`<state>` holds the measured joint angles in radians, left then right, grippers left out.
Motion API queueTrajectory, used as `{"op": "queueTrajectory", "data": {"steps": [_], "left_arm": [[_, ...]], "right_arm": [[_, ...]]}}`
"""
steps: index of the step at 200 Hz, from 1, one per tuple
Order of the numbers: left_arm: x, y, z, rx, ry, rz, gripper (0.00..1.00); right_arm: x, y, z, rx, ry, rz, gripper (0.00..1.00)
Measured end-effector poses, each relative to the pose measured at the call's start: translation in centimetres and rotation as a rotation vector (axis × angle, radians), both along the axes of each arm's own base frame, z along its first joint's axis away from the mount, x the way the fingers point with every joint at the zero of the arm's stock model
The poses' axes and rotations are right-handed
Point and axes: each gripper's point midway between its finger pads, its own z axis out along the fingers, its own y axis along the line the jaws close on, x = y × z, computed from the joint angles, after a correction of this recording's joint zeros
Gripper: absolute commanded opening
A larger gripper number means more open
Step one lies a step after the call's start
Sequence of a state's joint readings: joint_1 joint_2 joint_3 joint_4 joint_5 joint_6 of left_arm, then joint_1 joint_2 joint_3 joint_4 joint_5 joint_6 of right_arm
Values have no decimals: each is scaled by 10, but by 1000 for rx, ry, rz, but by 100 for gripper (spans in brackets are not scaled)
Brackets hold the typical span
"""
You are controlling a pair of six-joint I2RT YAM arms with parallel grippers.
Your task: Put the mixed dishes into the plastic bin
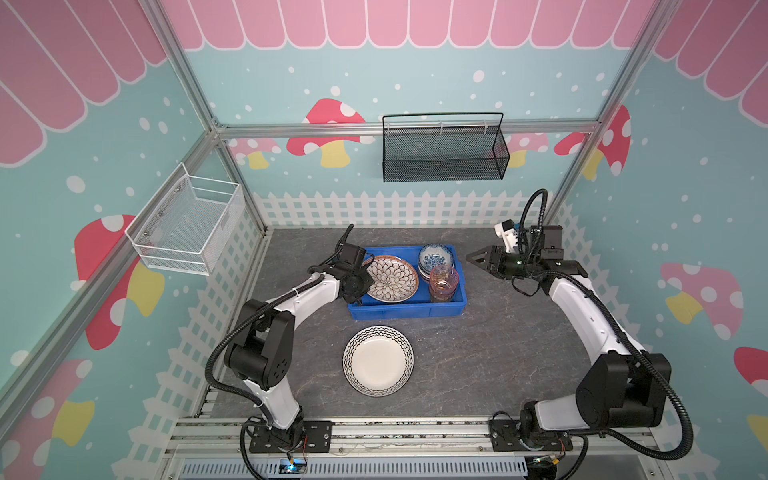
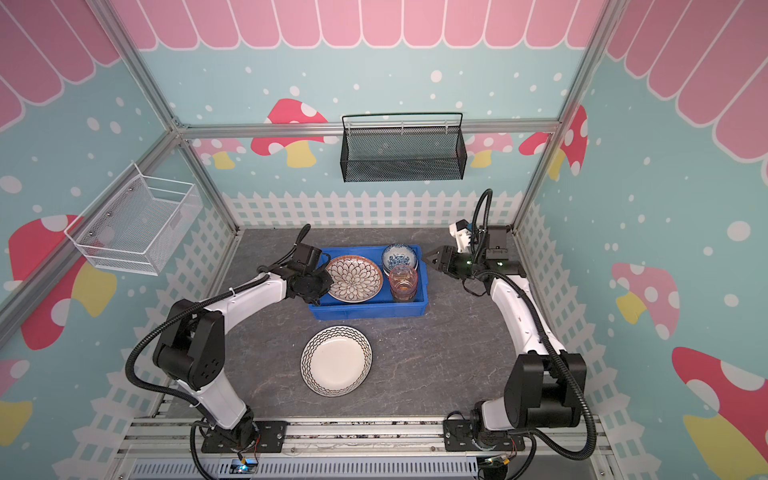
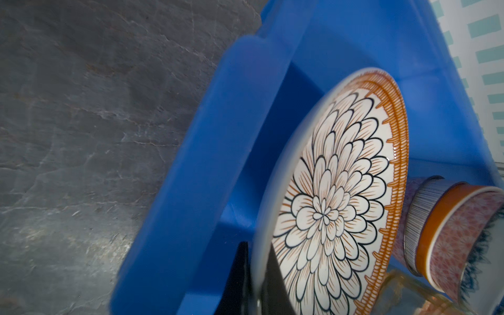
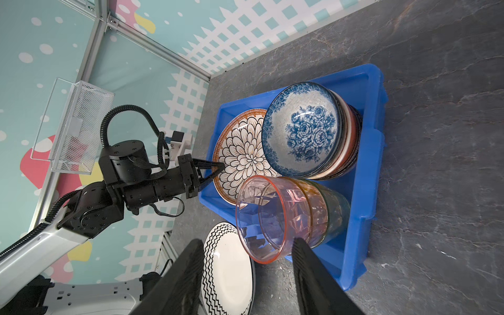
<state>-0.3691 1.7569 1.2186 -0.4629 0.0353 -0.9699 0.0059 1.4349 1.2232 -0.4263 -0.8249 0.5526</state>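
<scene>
Next I need to lower the plate in my left gripper slightly toward the cups onto the bin's bottom below and release the plate's rim, since the bin's bottom here is free of bowls.
The blue plastic bin (image 1: 407,312) (image 2: 368,311) stands at the back middle of the table. In it are the petal-pattern plate (image 1: 392,277) (image 3: 335,196), a stack of patterned bowls (image 1: 435,257) (image 4: 302,128) and nested pink, amber and green cups (image 1: 444,283) (image 4: 286,215). My left gripper (image 1: 365,279) (image 3: 257,275) is shut on the petal plate's left rim, just inside the bin's left wall. The white zigzag-rimmed plate (image 1: 378,360) (image 4: 229,272) lies flat on the table in front of the bin. My right gripper (image 1: 471,257) (image 4: 248,245) hovers open and empty to the right of the bin.
A black mesh basket (image 1: 444,151) hangs on the back wall and a white wire basket (image 1: 187,222) on the left wall. The grey stone-look table (image 1: 478,353) is bounded by aluminium frame posts and a rail along the front.
</scene>
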Motion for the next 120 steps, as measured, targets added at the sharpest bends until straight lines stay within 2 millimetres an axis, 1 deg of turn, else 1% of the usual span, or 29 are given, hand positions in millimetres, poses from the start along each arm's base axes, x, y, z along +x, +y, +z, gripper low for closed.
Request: {"op": "queueTrajectory", "data": {"steps": [77,101,120], "left_arm": [[4,-7,-13,-13,21,-19,0],[4,-9,-17,-16,28,-25,8],[4,-10,-17,-19,27,-28,12]], "right_arm": [[0,0,-2,1,0,4,55],[-1,0,-5,1,5,4,56],[-2,0,-7,1,11,4,55]]}}
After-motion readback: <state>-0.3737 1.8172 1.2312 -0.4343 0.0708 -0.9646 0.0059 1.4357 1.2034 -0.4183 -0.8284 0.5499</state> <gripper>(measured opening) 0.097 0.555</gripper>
